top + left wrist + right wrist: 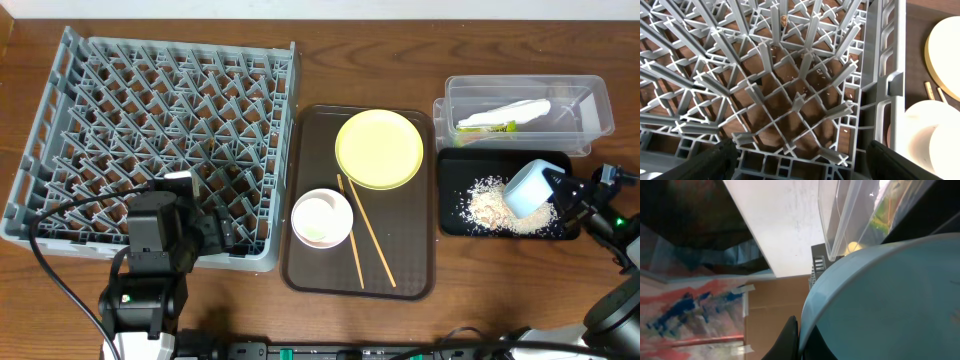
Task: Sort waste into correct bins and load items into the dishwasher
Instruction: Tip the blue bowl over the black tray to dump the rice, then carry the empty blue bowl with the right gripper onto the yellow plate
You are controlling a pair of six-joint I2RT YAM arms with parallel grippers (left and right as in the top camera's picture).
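The right gripper carries the emptied bowl left in the overhead view over to the yellow plate [379,149] [853,247] next, turns the bowl upright, then lowers and releases it.
My right gripper [558,192] is shut on the rim of the light blue bowl [527,188], holding it tipped over the black tray [452,205]. Beige crumbs [490,207] lie in that tray. In the right wrist view the bowl [890,300] fills the lower right of the frame, pinched by my fingers [799,339]. The clear tub [592,98] holds the white napkin and green-and-orange wrapper [503,116]. The yellow plate [379,149], white bowl [322,217] and two chopsticks [366,237] lie on the brown tray [305,150]. My left gripper [215,232] is open and empty over the grey dish rack [150,120]. I cannot make out the small white cup.
In the left wrist view my open fingers [800,165] straddle the rack's front right corner [790,100], with a few crumbs [820,72] among its pegs. The white bowl [920,130] and the plate's edge [945,50] lie just right of the rack wall. Cables trail at the table's front.
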